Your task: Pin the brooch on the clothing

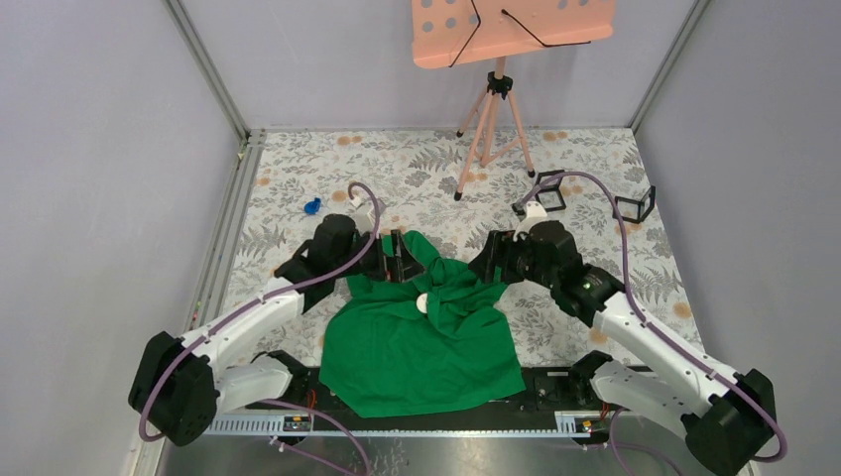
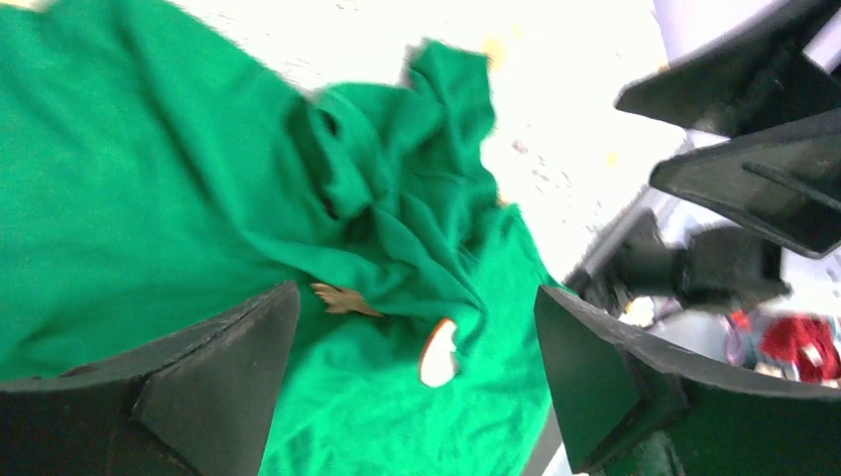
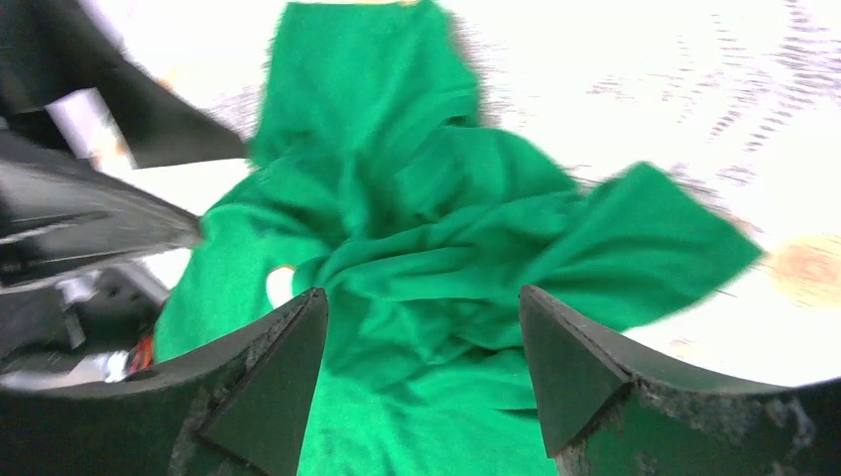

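The left gripper should next move to its left in the top view and down to the sleeve end below it, as the clothing lies bunched.
The clothing (image 1: 417, 342), a bright green T-shirt, lies crumpled on the patterned table between both arms. The brooch (image 1: 421, 302), a small white round piece, rests on the fabric near the bunched upper part. In the left wrist view the brooch (image 2: 437, 354) shows a white face with an orange rim, lying on the clothing (image 2: 149, 198) between the spread fingers. A small brown leaf-like bit (image 2: 343, 298) lies beside it. My left gripper (image 2: 417, 317) hovers open above it, holding nothing. My right gripper (image 3: 421, 302) is open over the folds of the clothing (image 3: 417, 248), with the brooch (image 3: 281, 287) left of its left finger.
An orange music stand (image 1: 506, 30) on a tripod stands at the back. A small blue object (image 1: 312, 206) lies at the far left of the table. Two black frames (image 1: 550, 191) (image 1: 635, 205) sit at the back right. Grey walls enclose the table.
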Controlling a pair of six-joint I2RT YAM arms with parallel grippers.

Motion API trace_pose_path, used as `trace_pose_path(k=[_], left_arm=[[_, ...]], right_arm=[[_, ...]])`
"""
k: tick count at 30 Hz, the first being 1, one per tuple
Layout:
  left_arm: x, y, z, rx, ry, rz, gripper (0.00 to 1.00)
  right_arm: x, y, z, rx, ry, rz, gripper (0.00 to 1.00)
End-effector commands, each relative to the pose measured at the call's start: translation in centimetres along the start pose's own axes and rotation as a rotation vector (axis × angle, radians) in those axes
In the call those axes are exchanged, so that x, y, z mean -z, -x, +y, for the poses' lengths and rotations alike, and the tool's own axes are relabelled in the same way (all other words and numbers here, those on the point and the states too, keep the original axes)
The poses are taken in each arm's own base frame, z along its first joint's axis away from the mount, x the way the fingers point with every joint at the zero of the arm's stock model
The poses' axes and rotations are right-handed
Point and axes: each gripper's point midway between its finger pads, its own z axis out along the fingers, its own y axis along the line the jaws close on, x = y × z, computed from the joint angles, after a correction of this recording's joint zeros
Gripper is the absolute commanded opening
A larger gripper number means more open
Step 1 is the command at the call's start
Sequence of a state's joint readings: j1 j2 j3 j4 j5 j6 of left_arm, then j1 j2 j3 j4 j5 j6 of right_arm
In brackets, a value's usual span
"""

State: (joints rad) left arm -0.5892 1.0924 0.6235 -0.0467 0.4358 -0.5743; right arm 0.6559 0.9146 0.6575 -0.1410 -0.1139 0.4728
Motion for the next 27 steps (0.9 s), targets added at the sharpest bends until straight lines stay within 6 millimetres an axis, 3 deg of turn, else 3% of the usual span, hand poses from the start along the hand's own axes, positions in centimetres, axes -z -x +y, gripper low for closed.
trace_pose_path(k=[1,4,9,13,20,27], left_arm=[[0.8,3.1,5.2,0.06,0.271,-0.073,0.97],[1.7,4.0,9.9,0.113,0.482,-0.093,0.97],[2.9,5.9,14.7,0.153,0.68,-0.141,0.9],[2.9,6.6,18.4,0.189,0.796,-0.104,0.84],[1.6,6.8,22.3,0.287,0.848,-0.049,0.77],[0.1,6.7,23.9,0.347,0.826,-0.008,0.76]], right_arm=[[0.6,-1.1,-6.6,-0.05,-0.275,0.112,0.77],[0.1,-1.9,-8.9,-0.133,-0.33,0.172,0.73],[-0.9,-3.7,-12.1,-0.204,-0.436,0.257,0.71],[-2.1,-5.3,-13.5,-0.231,-0.487,0.34,0.68],[-3.9,-6.4,-14.6,-0.274,-0.517,0.377,0.65],[-5.4,-6.4,-15.2,-0.288,-0.535,0.399,0.61]])
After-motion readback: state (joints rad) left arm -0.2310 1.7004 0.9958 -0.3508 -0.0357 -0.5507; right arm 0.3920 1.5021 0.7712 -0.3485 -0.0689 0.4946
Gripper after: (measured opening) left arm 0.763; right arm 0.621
